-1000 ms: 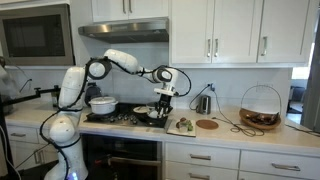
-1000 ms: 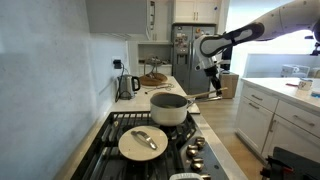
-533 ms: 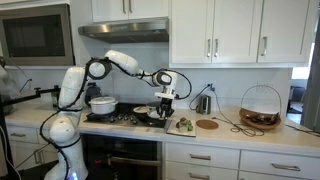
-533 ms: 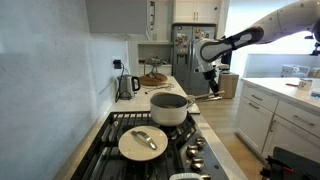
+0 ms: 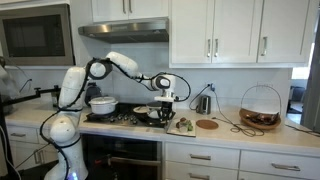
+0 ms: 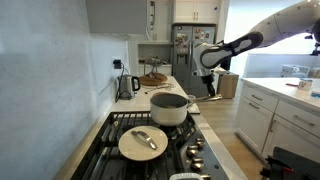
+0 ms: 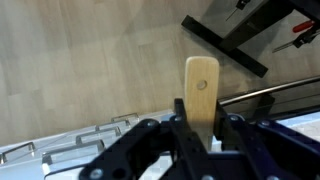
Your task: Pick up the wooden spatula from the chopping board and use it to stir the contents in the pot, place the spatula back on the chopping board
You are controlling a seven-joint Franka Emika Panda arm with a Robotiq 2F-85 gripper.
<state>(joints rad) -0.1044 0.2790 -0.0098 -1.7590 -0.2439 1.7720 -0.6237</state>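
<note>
My gripper will move down slightly toward the small pale chopping board just below it. The held wooden spatula should rest there before my gripper releases it.
My gripper (image 5: 166, 100) (image 6: 208, 82) hangs at the front edge of the counter, near the pot and just above the small pale chopping board (image 5: 183, 127). In the wrist view the gripper (image 7: 203, 118) is shut on the wooden spatula (image 7: 201, 80), a flat pale-brown handle with a small hole near its end, sticking out past the jaws. The pot also shows on the stove in an exterior view (image 6: 168, 108). The spatula's lower end is hidden.
A taller white pot (image 5: 102, 104) stands on the stove's other burner, its lid showing in an exterior view (image 6: 143, 142). A round brown wooden disc (image 5: 206, 124), a kettle (image 5: 203, 102) and a wire basket (image 5: 260, 108) sit along the counter.
My gripper has come down with the spatula in it, from higher up to lower down at the front edge of the counter.
</note>
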